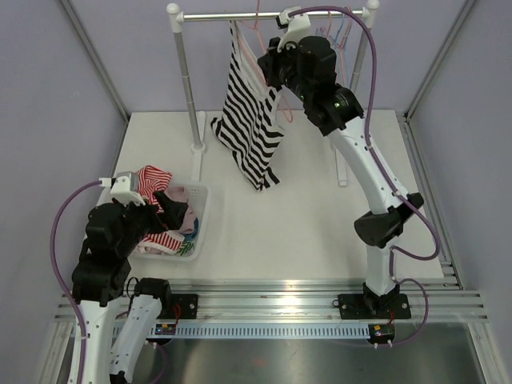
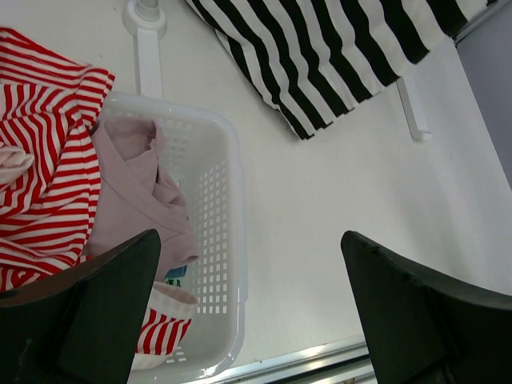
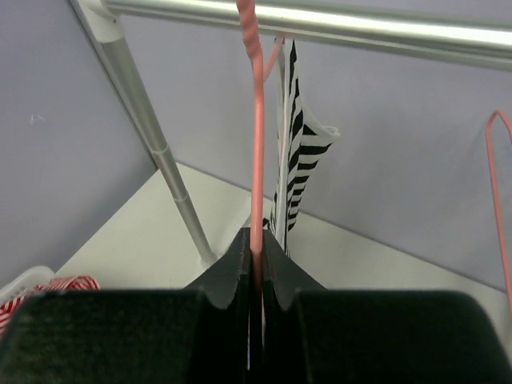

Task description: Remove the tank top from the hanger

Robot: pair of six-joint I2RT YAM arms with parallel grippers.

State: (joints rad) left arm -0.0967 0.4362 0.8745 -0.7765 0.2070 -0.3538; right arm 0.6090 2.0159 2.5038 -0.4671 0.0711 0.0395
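Observation:
I will next raise my open left gripper outward, to the right in the top view, onto the tank top's white-edged far strap (image 1: 235, 30), because my right gripper is holding the hanger.
The black-and-white striped tank top (image 1: 248, 120) hangs from a pink hanger (image 3: 256, 120) on the rail (image 1: 232, 16). Its lower end hangs above the table. In the right wrist view the tank top (image 3: 294, 160) shows edge-on just behind the hanger wire. My right gripper (image 3: 256, 240) is up at the rail, shut on the hanger's pink wire, and in the top view the right gripper (image 1: 272, 68) sits at the garment's upper right. My left gripper (image 2: 250, 264) is open and holds nothing, low beside the basket (image 2: 232, 160), with the tank top's hem (image 2: 336, 48) farther off.
The white basket (image 1: 204, 212) holds a red-and-white striped garment (image 1: 152, 180) and a pale pink one (image 2: 136, 192). The rack's left post (image 1: 188, 88) and foot stand behind the basket. More hangers (image 1: 344, 32) hang at the rail's right end, one (image 3: 496, 200) near my right gripper.

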